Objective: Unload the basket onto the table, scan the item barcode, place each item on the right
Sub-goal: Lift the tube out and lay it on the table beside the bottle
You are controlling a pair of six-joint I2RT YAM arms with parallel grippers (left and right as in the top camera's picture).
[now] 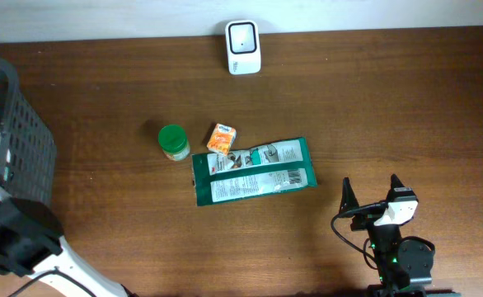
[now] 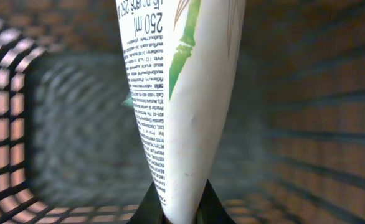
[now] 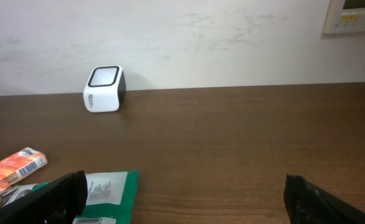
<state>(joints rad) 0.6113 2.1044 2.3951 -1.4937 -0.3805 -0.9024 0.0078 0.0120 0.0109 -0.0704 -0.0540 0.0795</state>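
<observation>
My left gripper lifts the tube out of the basket next. It then lowers and releases it on the tabletop (image 1: 161,172) beside the green-lidded jar, where bare wood shows.
In the left wrist view my left gripper (image 2: 181,200) is shut on the narrow end of a white tube (image 2: 182,93) with small black print and a green leaf design. The tube stands up from the jaws inside the dark mesh basket (image 2: 20,124). No barcode shows on the tube's visible side. The white scanner (image 1: 243,47) stands at the table's far edge, also in the right wrist view as the scanner (image 3: 103,89). My right gripper (image 1: 372,202) hovers open and holding nothing at the front right, near the green packet (image 1: 254,171).
The dark basket (image 1: 19,124) stands at the left edge, with my left arm (image 1: 15,235) beside it. A green-lidded jar (image 1: 174,141), a small orange box (image 1: 221,139) and the green-and-white packet lie mid-table. The packet's corner (image 3: 111,186) is near my right gripper's left finger.
</observation>
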